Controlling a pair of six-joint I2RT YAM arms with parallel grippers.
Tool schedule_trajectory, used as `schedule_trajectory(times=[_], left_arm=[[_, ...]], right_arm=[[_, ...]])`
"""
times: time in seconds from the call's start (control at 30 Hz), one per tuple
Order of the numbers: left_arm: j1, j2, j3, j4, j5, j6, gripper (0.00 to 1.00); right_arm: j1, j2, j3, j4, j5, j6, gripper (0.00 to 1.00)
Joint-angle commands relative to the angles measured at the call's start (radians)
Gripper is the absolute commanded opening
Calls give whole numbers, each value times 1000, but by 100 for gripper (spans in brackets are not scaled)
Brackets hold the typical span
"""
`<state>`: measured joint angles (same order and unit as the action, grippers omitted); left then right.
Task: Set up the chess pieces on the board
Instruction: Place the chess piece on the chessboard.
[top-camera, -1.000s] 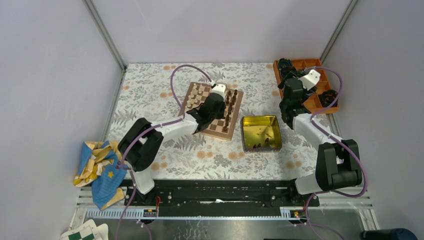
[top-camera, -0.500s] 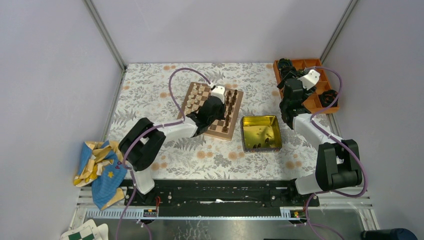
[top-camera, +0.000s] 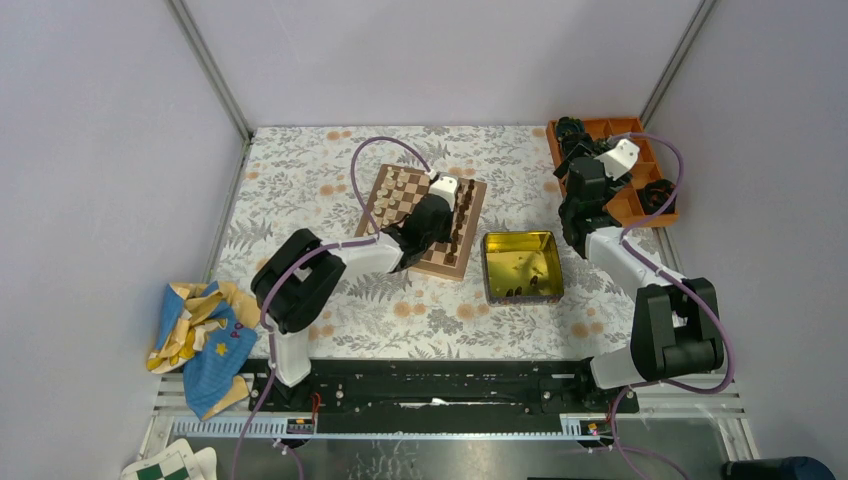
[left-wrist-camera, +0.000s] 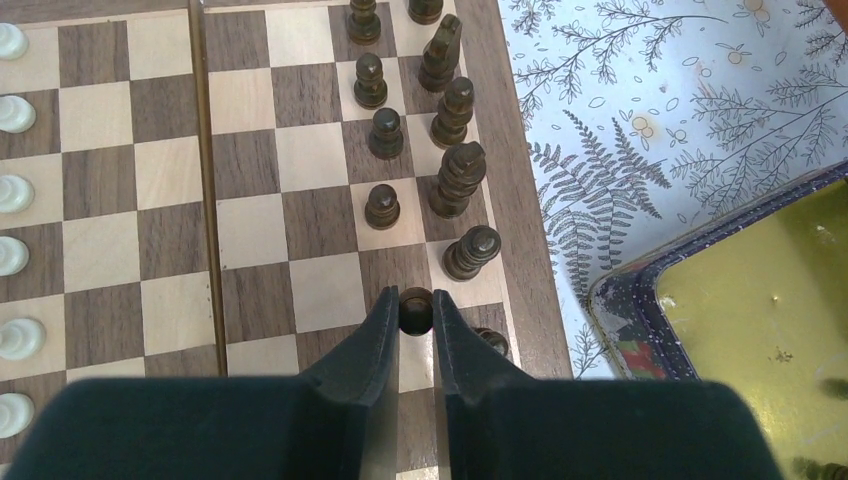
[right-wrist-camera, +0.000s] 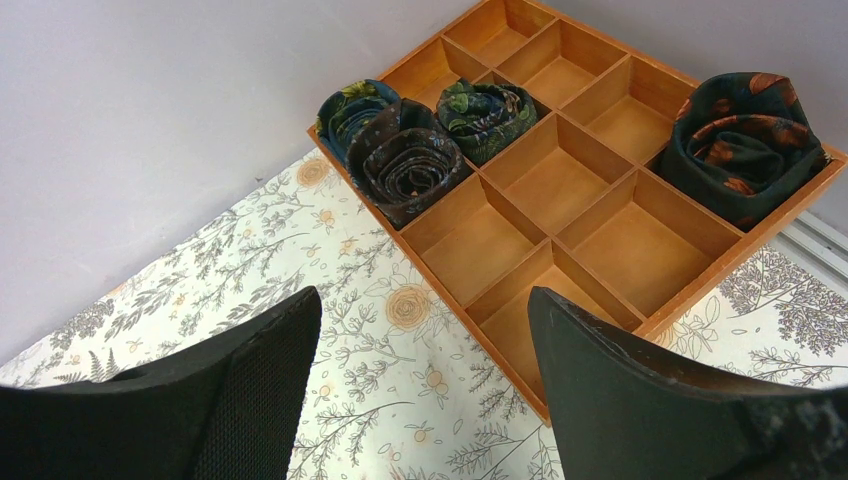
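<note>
The empty dark square (left-wrist-camera: 392, 272) continuing the pawn row lies below and slightly outward of my left gripper, so next the gripper should ease outward and down to release the pawn.
The board (top-camera: 392, 192) lies at the middle of the floral table, tilted. In the left wrist view, dark chess pieces (left-wrist-camera: 385, 130) stand in two columns along the board's (left-wrist-camera: 100, 120) right side. Pale chess pieces (left-wrist-camera: 15, 113) line its left edge. My left gripper (left-wrist-camera: 415, 300) is shut on a dark pawn (left-wrist-camera: 415, 312) over the near right squares, beside another dark piece (left-wrist-camera: 492, 342). From above, the left gripper (top-camera: 438, 232) hangs over the board's right half. My right gripper (right-wrist-camera: 425, 300) stands open and empty above the cloth, near an orange tray (right-wrist-camera: 600, 180).
A yellow tin (top-camera: 520, 265) sits just right of the board, with its rim (left-wrist-camera: 640, 280) close to the left gripper. The orange tray (top-camera: 640, 170) at the far right holds rolled dark cloths (right-wrist-camera: 410, 160). A blue and yellow cloth (top-camera: 200, 335) lies at the near left.
The left arm has swung a little to the right over the board, its jaws staying shut. The right arm has not moved.
</note>
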<state>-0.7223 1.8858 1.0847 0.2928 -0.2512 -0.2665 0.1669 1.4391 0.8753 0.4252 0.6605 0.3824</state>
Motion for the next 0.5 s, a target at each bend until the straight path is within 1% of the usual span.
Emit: schedule_trajectory(times=[0.0,0.47], left_arm=[[5,17,40,38,-25,33,0],[7,59,63,43,-32,40,0]], right_arm=[[-6,4,-2,52,-4,9,82],[-6,18,-1,60,-4,6,82]])
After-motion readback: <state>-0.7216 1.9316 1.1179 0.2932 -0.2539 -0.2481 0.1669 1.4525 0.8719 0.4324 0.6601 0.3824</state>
